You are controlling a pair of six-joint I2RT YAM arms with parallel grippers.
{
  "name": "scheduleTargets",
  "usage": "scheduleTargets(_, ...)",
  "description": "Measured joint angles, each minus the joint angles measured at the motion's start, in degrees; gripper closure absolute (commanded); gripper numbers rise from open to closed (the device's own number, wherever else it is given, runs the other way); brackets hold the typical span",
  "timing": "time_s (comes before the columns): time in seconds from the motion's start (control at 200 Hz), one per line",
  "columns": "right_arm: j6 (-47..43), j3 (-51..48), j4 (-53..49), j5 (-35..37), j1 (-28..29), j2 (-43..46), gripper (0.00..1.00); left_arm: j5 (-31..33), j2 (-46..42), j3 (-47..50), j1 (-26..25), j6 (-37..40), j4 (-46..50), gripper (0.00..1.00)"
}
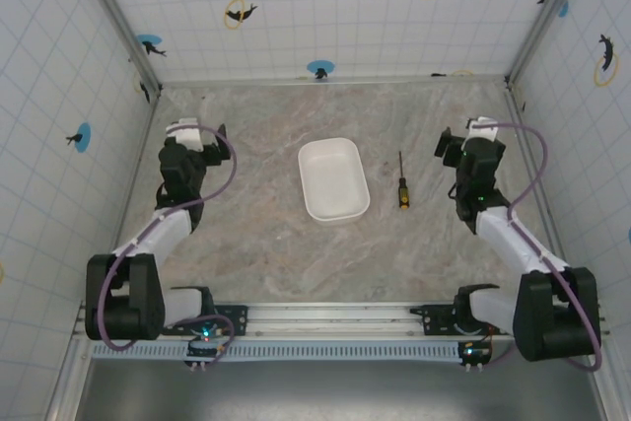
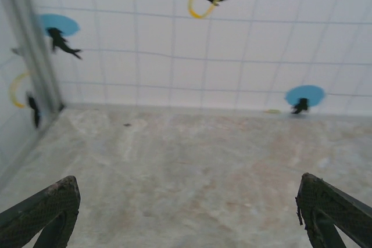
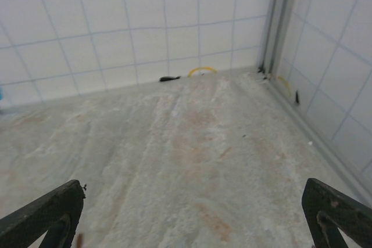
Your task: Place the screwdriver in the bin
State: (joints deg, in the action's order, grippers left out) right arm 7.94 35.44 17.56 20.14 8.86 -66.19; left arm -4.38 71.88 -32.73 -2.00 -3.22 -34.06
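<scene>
My right gripper moves toward the bin and back next, tilting down onto the black-and-yellow handle, since that lies below my gripper, nearer the bin.
The white bin sits empty at the middle of the marble table. Just to its right lies the screwdriver, flat on the table, with its thin shaft pointing to the back wall and its black-and-yellow handle toward me. My right gripper hovers to the right of the screwdriver, apart from it. In the right wrist view my right gripper is open, with bare table between the fingers. My left gripper hangs over the left side, well away from the bin. In the left wrist view my left gripper is open and holds nothing.
Tiled walls with dolphin stickers close the table in at the back, left and right. A metal rail runs along the near edge between the arm bases. Bare marble surrounds the bin.
</scene>
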Motion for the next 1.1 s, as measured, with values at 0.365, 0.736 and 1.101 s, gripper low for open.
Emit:
scheduleTargets(0.365, 8.74, 8.85, -31.85, -15.8, 7.74, -11.1, 0.01, -17.84, 3.1, 0.61, -4.5, -13.92, 13.35, 0.02)
scheduleTargets(0.736, 11.5, 13.75, -38.45, -16.48, 11.78, -22.67, 0.16, -18.97, -1.4, 3.61, -5.86, -17.05, 20.41, 0.02)
scheduleTargets(1.101, 12.46, 19.93, -40.85, -13.18, 15.69, -30.67, 0.35, -18.95, -0.17, 3.61, -6.71, -17.84, 22.08, 0.03)
